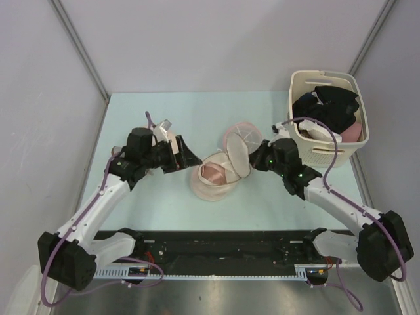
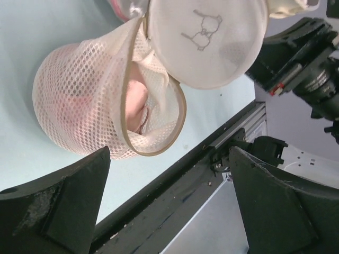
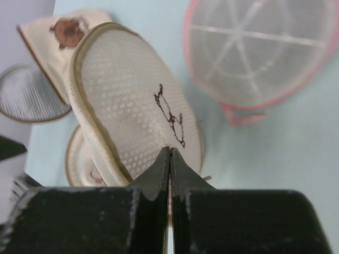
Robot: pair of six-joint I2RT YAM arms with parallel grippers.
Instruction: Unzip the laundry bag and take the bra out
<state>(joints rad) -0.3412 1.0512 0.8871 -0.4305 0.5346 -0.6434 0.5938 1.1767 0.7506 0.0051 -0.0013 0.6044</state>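
Next, my left gripper will lower back onto the bag opening's mesh rim (image 1: 200,170) (image 2: 139,151), on the unheld side facing that gripper.
The laundry bag (image 1: 209,182) lies in the middle of the table, unzipped, with its mouth toward the left arm. Its round lid (image 1: 237,157), marked with a small dark drawing (image 3: 170,114), stands up on edge. The pale pink bra (image 2: 135,103) shows inside the mesh body (image 2: 79,106). My right gripper (image 3: 169,152) is shut on the lid's near edge and holds the lid up. My left gripper (image 2: 169,154) is open and empty, a short way left of the bag's mouth, and touches nothing.
A flat pink disc with white spokes (image 3: 259,47) lies just behind the bag. A beige dome with a brown patch (image 3: 61,34) and a silver lining (image 3: 29,95) sits near the left gripper. A cream basket (image 1: 298,88) of black and white clothes stands at the back right.
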